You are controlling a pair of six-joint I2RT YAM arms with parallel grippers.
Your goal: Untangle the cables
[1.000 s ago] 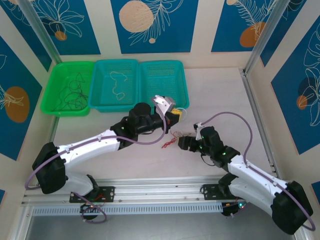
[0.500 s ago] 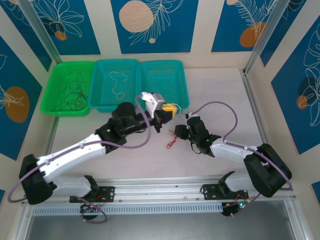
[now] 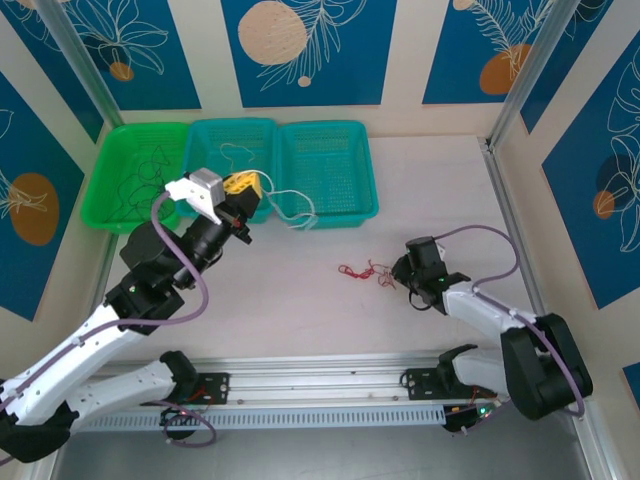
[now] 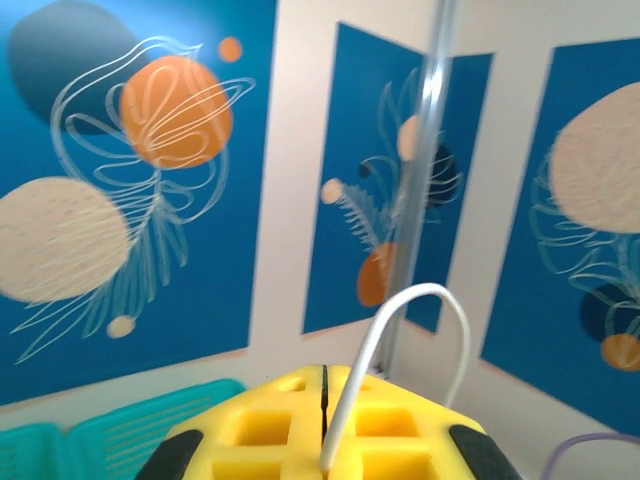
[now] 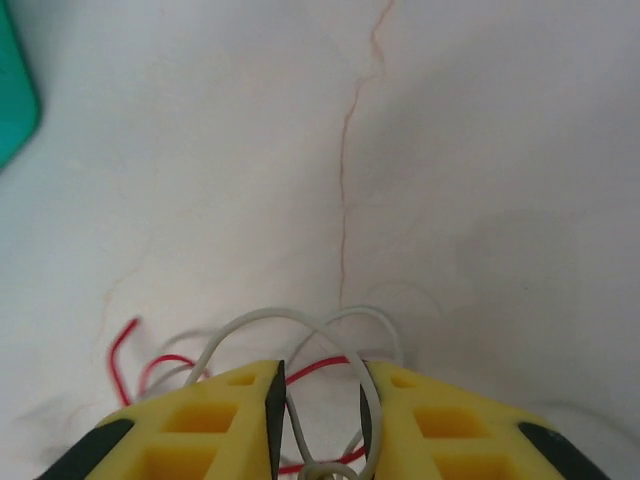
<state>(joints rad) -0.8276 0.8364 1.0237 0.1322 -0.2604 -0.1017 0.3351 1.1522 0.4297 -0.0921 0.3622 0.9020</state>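
The middle basket (image 3: 236, 156) is below and outward of my left gripper, and another white wire rests there. My left gripper will next move outward and down over it to let go of the cable there.
My left gripper (image 3: 244, 186) hangs raised above the front rims of the green and middle baskets. It is shut on a thin white cable (image 3: 292, 213) that trails right and down over the teal baskets' front rim. In the left wrist view the white cable (image 4: 418, 298) arches up out of the closed yellow jaws (image 4: 323, 400). A red cable (image 3: 362, 270) lies squiggled on the table mid-right. My right gripper (image 3: 402, 273) sits low at its right end. In the right wrist view a narrow gap separates the jaws (image 5: 318, 385), with pale loops (image 5: 250, 325) and red cable (image 5: 322, 368) lying loose in it. A black cable (image 3: 148, 180) rests in the green basket.
Three baskets line the back left: a green one (image 3: 112, 160), a teal middle one (image 3: 200, 150) holding another white wire (image 3: 236, 158), and a teal right one (image 3: 350, 140). Aluminium posts and patterned walls close in both sides. An aluminium rail (image 3: 320, 370) runs along the near edge.
My left arm has swung up and left from mid-table to the baskets, carrying the white cable. The right gripper's jaws have narrowed and it has drawn back right, with the red cable still reaching between them.
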